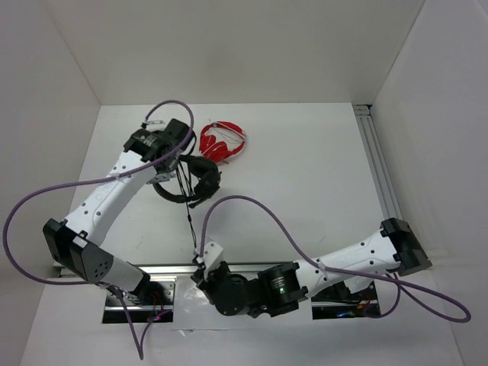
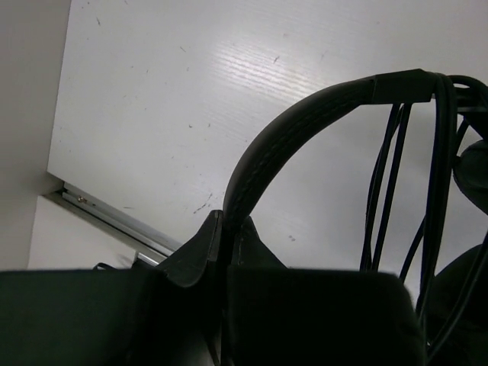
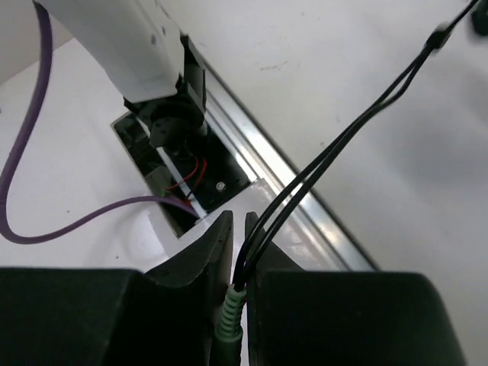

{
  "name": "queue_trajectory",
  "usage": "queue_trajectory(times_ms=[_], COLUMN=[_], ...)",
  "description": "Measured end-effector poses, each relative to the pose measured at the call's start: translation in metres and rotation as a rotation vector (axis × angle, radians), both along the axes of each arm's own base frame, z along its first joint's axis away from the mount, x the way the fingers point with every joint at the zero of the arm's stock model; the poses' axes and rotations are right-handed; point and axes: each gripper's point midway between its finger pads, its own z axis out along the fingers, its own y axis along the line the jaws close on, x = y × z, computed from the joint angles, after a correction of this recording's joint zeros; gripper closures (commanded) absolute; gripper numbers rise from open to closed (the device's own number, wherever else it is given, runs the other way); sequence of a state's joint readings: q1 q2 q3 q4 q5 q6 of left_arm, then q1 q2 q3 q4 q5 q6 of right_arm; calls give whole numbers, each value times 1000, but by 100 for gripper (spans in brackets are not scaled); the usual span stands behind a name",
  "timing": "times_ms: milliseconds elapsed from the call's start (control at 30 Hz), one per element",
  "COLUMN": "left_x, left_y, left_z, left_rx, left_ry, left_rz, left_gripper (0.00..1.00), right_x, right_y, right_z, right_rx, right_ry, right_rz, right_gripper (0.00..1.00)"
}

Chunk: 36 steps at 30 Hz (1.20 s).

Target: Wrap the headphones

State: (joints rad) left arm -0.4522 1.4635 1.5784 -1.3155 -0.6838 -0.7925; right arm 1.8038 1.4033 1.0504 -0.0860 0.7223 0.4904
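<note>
My left gripper moves back and down to the bare table by the front bar next and releases the headband [image 2: 305, 114], since the headphones hang above the table.
The black headphones [image 1: 200, 180] hang just above the table at the back left, with my left gripper [image 1: 172, 163] shut on their headband [image 2: 305, 114]. In the left wrist view my left gripper [image 2: 229, 223] pinches the padded band, and several cable strands [image 2: 387, 183] run down beside an earcup [image 2: 474, 171]. The thin black cable [image 1: 187, 221] stretches from the headphones toward the front edge. There my right gripper [image 1: 200, 265] is shut on its end. In the right wrist view my right gripper [image 3: 238, 223] clamps the green plug sleeve [image 3: 231, 314], and the doubled cable [image 3: 328, 152] leads away taut.
Red headphones [image 1: 223, 142] lie just right of the left gripper at the back. An aluminium rail [image 1: 378, 168] runs along the right side and another [image 3: 305, 206] along the front by the arm bases. Purple arm cables [image 1: 259, 210] loop over the table. White walls enclose it.
</note>
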Motion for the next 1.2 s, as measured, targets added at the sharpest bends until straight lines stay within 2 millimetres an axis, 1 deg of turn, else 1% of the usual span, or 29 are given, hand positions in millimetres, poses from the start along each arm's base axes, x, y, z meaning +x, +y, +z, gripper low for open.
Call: queue_trajectory(times_ms=[33, 67, 100, 167, 233, 267, 333, 400, 467, 533, 633, 700, 767, 800, 900, 933, 1000, 1067, 1133, 1167, 1200], left_x=[-4, -7, -11, -19, -28, -34, -45, -56, -64, -70, -83, -95, -109, -116, -131, -134, -132, -130, -133, -133, -133], left_y=[-4, -7, -12, -21, -31, -36, -42, -49, -60, -80, -112, -128, -139, -143, -146, -145, -144, -140, -134, -132, -130], left_z=[-5, -9, -15, -29, -47, -55, -67, -73, -70, -61, -50, -49, -50, -50, -42, -35, -18, -4, 5, 8, 11], left_rx=[18, 34, 56, 88, 101, 99, 79, 29, -24, -86, -167, -207, -234, -251, -289, -302, -328, -343, -348, -343, -339], left_ry=[15, 28, 35, 52, 51, 50, 47, 32, 3, -34, -71, -55, -25, -8, 8, -2, -55, -102, -117, -118, -120], left_rz=[-19, -34, -61, -125, -208, -246, -332, -430, -524, -633, -790, -875, -953, -984, -1035, -1039, -1019, -1006, -1002, -997, -992], left_gripper=[100, 100, 100, 100, 100, 100, 100, 100, 100, 100, 100, 100, 100, 100, 100, 100, 100, 100, 100, 100, 100], right_x=[2, 1, 6, 26, 56, 71, 98, 116, 121, 121, 121, 125, 133, 141, 176, 189, 202, 207, 208, 208, 208], right_y=[-3, 0, -3, -13, -30, -38, -55, -75, -91, -104, -115, -120, -124, -126, -142, -149, -153, -151, -143, -139, -136], right_z=[5, 20, 29, 48, 59, 61, 56, 47, 42, 42, 54, 57, 49, 43, 19, 10, 1, -3, -4, -3, -2], right_rx=[-43, -38, -66, -123, -193, -228, -310, -394, -438, -454, -433, -439, -472, -496, -580, -603, -606, -584, -548, -525, -502], right_ry=[-46, -64, -103, -173, -233, -258, -304, -343, -373, -393, -410, -425, -436, -436, -402, -377, -343, -321, -305, -299, -292], right_rz=[-9, -12, -26, -80, -167, -205, -264, -285, -271, -246, -229, -229, -228, -230, -264, -273, -272, -248, -214, -199, -183], right_gripper=[100, 100, 100, 100, 100, 100, 100, 100, 100, 100, 100, 100, 100, 100, 100, 100, 100, 100, 100, 97, 87])
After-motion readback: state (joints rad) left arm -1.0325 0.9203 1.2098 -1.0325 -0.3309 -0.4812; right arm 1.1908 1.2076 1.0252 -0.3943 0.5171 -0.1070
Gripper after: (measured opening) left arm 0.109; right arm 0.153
